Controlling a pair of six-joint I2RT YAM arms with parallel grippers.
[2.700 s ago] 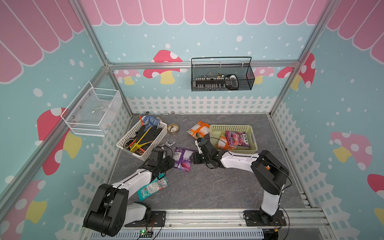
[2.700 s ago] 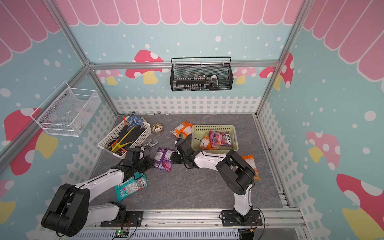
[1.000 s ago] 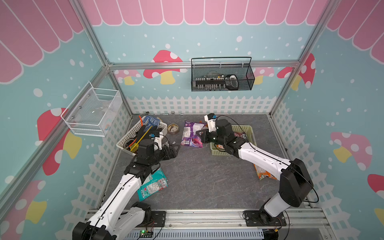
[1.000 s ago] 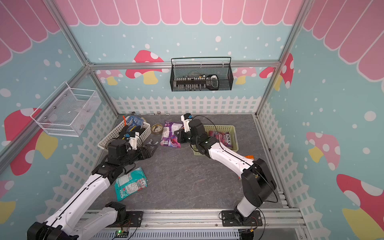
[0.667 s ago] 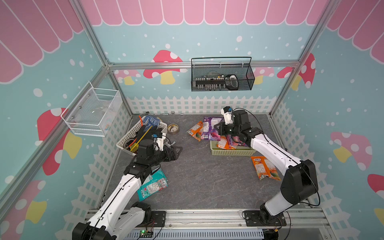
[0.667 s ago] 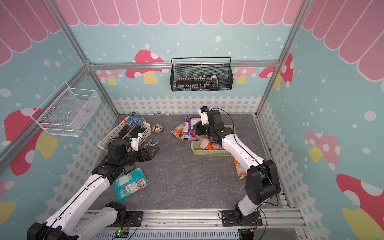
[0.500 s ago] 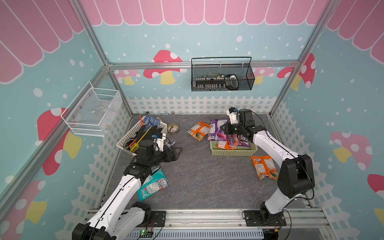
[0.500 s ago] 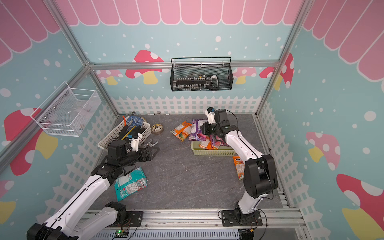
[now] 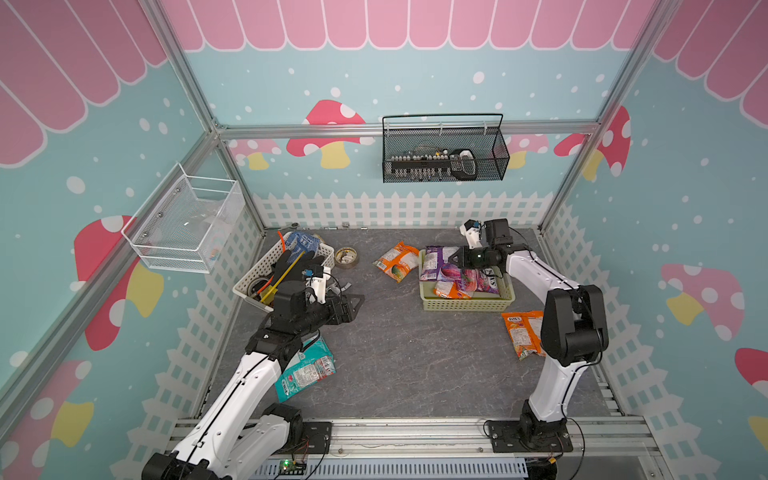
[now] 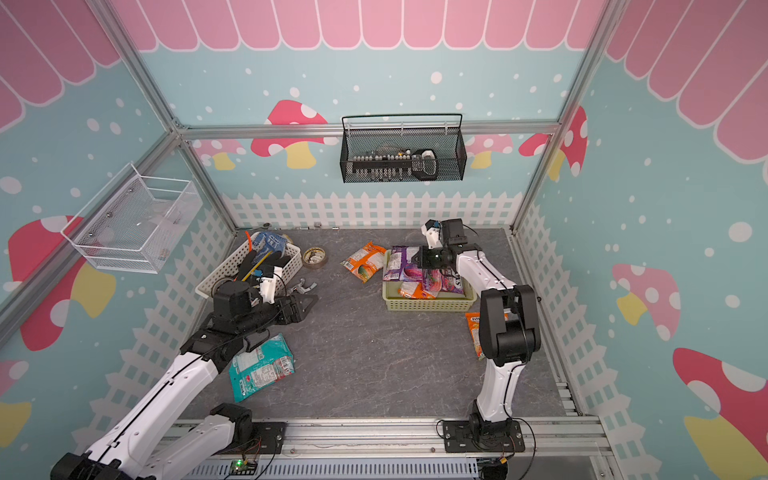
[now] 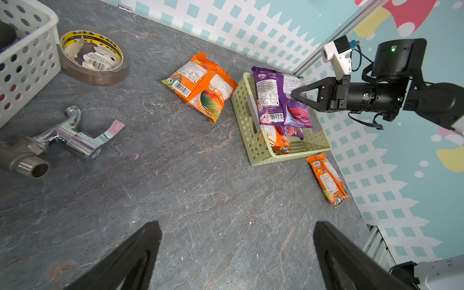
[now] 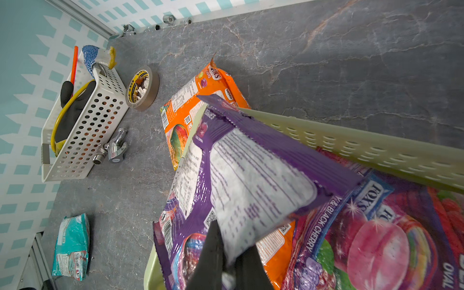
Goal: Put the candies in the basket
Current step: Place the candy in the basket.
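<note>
I will next lower my right gripper and move it slightly back to let go over the orange bag inside the basket [image 9: 449, 290] [image 12: 276, 245], because the purple candy bag still hangs over the basket's rim.
My right gripper [image 12: 231, 251] is shut on the edge of a purple candy bag [image 9: 438, 264] that hangs over the left end of the pale yellow-green basket [image 9: 465, 305]. Inside the basket lie a purple FOX'S bag [image 12: 376, 238] and an orange bag [image 12: 276, 241]. Another orange bag [image 9: 397, 261] lies on the table just left of the basket. A further orange one [image 9: 521, 332] lies at the basket's front right. A teal bag [image 9: 305, 374] lies under my left arm. My left gripper [image 9: 357, 303] hovers open and empty over the table's left half.
A white tool basket [image 9: 257, 282] stands at the back left, with a tape roll [image 9: 345, 257] beside it and a chrome tap [image 11: 72, 138] in front. A black wire basket [image 9: 444, 153] and a white one [image 9: 187, 224] hang on the walls.
My right gripper has carried the purple bag rightwards from beside the tape roll to over the basket. The left arm has stayed almost still and its gripper has stayed open.
</note>
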